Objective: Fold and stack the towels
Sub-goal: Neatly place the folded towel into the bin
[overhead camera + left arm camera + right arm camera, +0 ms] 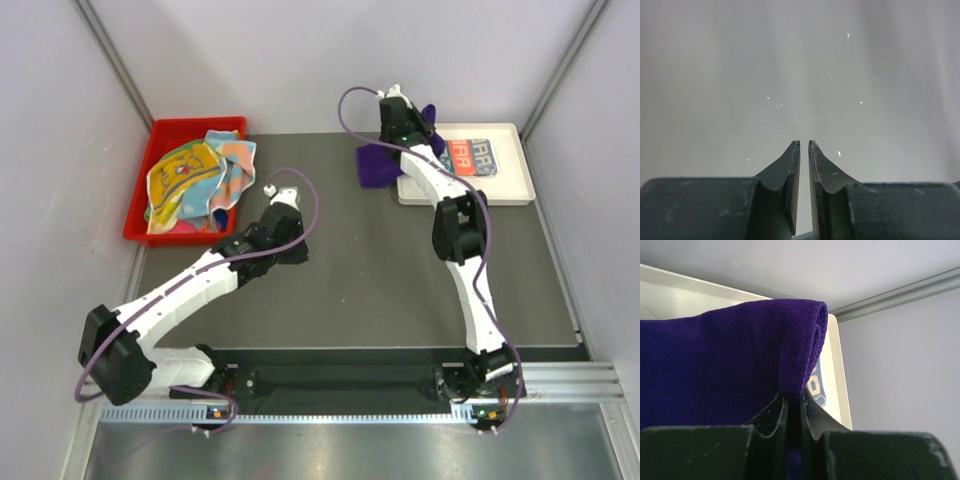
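Note:
The purple towel's end still hangs outside the white tray [520,160], so I need to move my right gripper to the right in the top view next, over the lettered towel [474,157].
My right gripper [425,118] is shut on a deep purple towel [378,164] and holds it above the left edge of the white tray [520,160]. In the right wrist view the purple towel [730,365] fills the left, pinched between my fingertips [801,402]. A folded teal/orange/white lettered towel [474,157] lies in the tray, its corner showing in the right wrist view [817,387]. Several towels, one pale yellow printed [185,175] and one multicoloured [235,165], lie in the red bin [140,215]. My left gripper [290,255] is shut and empty over the dark mat; its jaws [804,145] nearly touch.
The red bin stands at the back left and the white tray at the back right of the dark mat [350,280]. Pale walls enclose the workspace on three sides. A metal rail [350,400] runs along the near edge.

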Available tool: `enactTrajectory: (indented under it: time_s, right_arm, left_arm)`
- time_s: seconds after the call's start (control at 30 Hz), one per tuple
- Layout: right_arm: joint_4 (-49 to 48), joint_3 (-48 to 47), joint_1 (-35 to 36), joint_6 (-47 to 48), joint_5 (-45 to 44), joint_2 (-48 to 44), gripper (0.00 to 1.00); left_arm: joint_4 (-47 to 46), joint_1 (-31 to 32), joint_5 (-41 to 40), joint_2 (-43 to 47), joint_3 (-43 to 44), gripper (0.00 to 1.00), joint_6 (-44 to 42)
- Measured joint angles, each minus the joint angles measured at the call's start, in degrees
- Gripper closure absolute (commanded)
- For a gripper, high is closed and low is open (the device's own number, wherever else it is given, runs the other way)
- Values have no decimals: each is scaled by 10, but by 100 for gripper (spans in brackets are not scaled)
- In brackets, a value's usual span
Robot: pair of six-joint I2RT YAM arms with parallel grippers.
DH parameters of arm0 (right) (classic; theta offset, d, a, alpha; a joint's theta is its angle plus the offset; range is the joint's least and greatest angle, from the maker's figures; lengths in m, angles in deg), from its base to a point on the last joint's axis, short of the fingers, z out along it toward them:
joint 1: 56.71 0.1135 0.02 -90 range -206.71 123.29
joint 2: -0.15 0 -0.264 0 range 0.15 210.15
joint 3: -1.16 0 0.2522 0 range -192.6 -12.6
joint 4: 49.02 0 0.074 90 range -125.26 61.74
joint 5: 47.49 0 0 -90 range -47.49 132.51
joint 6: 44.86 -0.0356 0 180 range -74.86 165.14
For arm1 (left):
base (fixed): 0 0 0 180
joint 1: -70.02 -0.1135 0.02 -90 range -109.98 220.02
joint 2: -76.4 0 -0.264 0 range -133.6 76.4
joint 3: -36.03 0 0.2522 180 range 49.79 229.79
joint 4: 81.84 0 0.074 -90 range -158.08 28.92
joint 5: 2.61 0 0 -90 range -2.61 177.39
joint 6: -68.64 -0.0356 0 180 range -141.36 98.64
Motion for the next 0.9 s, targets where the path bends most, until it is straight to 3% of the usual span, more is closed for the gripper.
enactTrajectory:
  time_s: [0.9]
  right_arm:
    - [-35,48,-45,27,27,-50,99]
  left_arm:
    - [-14,0,21,-18,0,83,0]
